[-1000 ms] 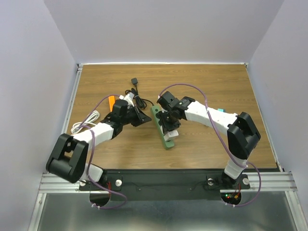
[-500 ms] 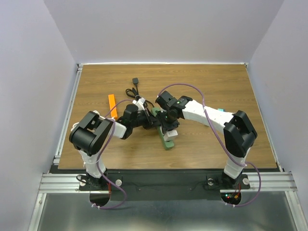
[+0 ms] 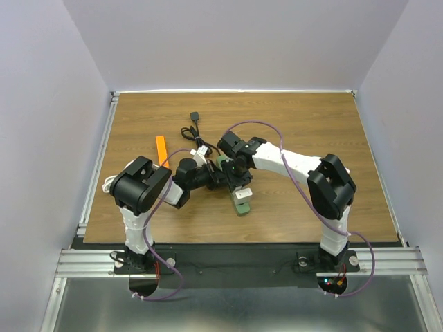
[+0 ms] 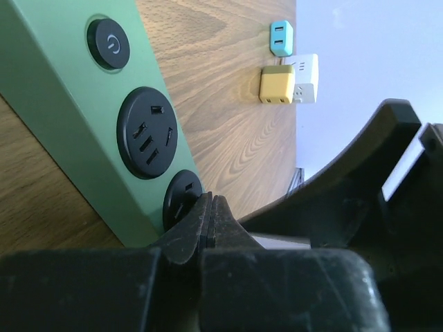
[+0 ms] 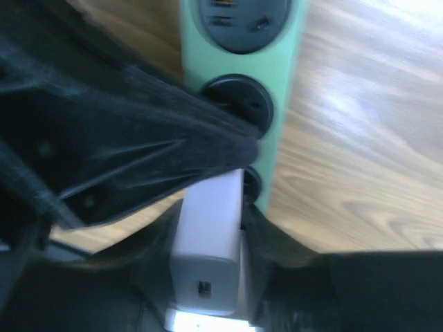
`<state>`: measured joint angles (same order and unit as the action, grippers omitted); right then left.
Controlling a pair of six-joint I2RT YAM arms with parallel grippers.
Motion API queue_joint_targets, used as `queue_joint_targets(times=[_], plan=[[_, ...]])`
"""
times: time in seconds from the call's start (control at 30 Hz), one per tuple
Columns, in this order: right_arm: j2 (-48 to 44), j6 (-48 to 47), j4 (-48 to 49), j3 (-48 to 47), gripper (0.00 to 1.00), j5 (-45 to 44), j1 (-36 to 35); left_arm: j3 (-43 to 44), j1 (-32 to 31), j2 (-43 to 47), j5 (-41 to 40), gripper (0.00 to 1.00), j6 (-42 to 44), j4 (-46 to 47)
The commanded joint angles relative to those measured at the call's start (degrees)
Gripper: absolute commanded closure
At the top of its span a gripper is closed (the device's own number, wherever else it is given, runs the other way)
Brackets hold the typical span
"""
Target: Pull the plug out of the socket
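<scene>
The tabletop wood is bare beside the yellow adapter, so the right gripper next needs to lift off the power strip, move toward the yellow adapter and go down to release the plug there.
The dark-green power strip (image 3: pixel 237 197) lies mid-table and shows close up in the left wrist view (image 4: pixel 66 111) and the right wrist view (image 5: pixel 284 131). A white plug (image 5: pixel 208 235) sits in one of its black outlets; in the top view it shows as a pale block (image 3: pixel 242 195). My right gripper (image 5: pixel 211 214) is shut on the plug, one finger on each side, and it hangs over the strip in the top view (image 3: pixel 237 178). My left gripper (image 4: pixel 211 202) is shut and empty, its tips on the strip by an outlet, beside the right gripper (image 3: pixel 223 177).
An orange block (image 3: pixel 161 150) and a coiled black cord (image 3: pixel 194 131) lie behind the left arm. A white cable (image 3: pixel 109 182) lies at the left edge. Yellow (image 4: pixel 277 84), white (image 4: pixel 306 75) and cyan (image 4: pixel 280 36) adapters sit to the right of the strip.
My left arm folded in and swung right, bringing its shut gripper onto the strip. My right gripper shifted slightly left along with the strip and plug.
</scene>
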<state>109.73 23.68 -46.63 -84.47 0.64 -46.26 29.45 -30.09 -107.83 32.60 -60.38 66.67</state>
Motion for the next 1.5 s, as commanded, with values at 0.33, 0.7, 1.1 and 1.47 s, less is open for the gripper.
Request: queue_joint_targets(times=[0.33,0.7,1.1,1.47], plan=[[-3.7,0.1,-7.0,-14.9,1.0,-5.0,-0.4,-3.8,-0.9,-9.4,0.4,1.0,3.6,-3.8],[-3.2,-1.8,-10.1,-17.2,1.0,-5.7,-0.4,-4.9,-1.1,-13.5,-0.4,1.0,4.7,-2.5],[3.5,-2.9,-4.1,-8.8,1.0,0.8,-0.4,-6.1,-1.3,-14.2,-0.3,1.0,4.3,-1.0],[-0.7,-2.9,-13.0,-26.4,1.0,-3.8,-0.4,-5.8,-1.4,-15.3,-0.1,1.0,5.3,-1.8]])
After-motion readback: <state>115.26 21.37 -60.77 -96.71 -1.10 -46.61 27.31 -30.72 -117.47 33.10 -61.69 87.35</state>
